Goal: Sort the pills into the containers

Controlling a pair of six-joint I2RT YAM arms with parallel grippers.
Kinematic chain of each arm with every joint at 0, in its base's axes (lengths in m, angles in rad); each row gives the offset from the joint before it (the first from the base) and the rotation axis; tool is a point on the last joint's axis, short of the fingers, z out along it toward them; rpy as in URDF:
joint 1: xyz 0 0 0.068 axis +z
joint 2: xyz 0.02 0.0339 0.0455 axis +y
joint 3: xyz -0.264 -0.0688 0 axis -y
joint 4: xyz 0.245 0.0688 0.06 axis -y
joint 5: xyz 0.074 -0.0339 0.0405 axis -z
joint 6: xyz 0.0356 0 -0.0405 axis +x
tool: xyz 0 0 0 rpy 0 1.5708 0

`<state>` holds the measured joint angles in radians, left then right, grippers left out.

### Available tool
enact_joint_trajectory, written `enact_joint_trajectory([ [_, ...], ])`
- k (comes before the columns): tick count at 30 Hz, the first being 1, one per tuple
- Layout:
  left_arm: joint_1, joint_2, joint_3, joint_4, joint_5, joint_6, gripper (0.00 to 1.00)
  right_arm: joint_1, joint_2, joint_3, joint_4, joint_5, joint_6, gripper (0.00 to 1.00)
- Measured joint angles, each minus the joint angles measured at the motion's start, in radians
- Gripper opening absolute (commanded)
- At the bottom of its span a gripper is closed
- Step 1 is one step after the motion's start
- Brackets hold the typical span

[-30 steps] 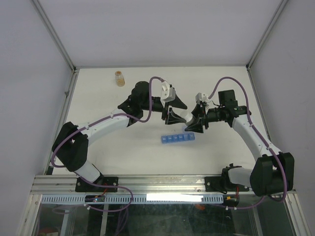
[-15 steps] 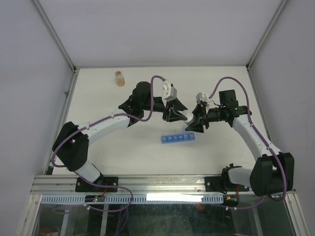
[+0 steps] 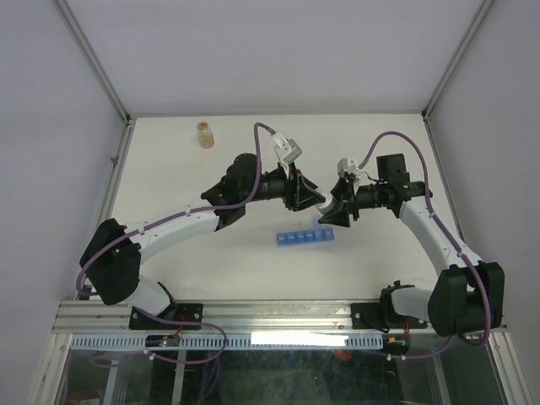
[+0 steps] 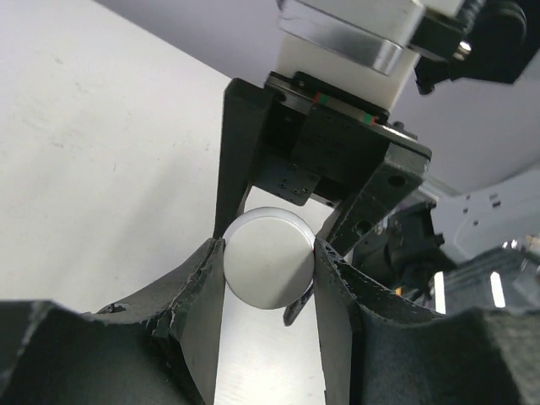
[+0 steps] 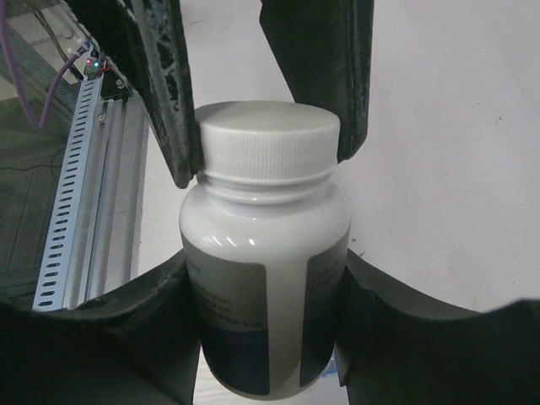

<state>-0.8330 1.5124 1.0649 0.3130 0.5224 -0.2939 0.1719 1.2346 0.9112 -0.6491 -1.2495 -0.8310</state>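
Observation:
The cap needs to go to the left in the top view next, so my left gripper will carry it there, then down to release it on an empty tabletop spot near the amber-orange bottle.
The containers (image 3: 305,237), a short strip of translucent-blue compartments, lie on the white table just below both grippers. My right gripper (image 3: 333,211) is shut on the body of a white pill bottle (image 5: 266,278) and holds it above the table. My left gripper (image 3: 315,199) meets it from the left and is shut on the bottle's white ribbed cap (image 5: 268,139). In the left wrist view the cap's round top (image 4: 268,257) sits pinched between the two fingers. No loose pills show.
A small amber-orange bottle (image 3: 203,133) stands at the far left of the table. The enclosure's metal posts and walls ring the table, and a slotted rail (image 3: 270,316) runs along the near edge.
My left arm's elbow has swung left and its wrist has rolled, and its fingers have closed on the bottle cap. The right arm and the containers have not moved.

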Motion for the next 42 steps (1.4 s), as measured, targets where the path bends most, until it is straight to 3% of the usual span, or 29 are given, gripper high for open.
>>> enact_joint_trajectory([
  [7, -0.059, -0.036, -0.009, -0.070, -0.249, -0.204, 0.00, -0.008, 0.001, 0.002, 0.000, 0.012, 0.003, 0.00],
  [14, -0.084, -0.042, -0.003, -0.114, -0.363, -0.292, 0.00, -0.011, 0.002, 0.002, 0.001, 0.031, 0.004, 0.00],
  [42, -0.047, -0.126, -0.003, -0.182, -0.517, -0.509, 0.00, -0.008, 0.003, 0.003, 0.023, 0.012, 0.003, 0.00],
])
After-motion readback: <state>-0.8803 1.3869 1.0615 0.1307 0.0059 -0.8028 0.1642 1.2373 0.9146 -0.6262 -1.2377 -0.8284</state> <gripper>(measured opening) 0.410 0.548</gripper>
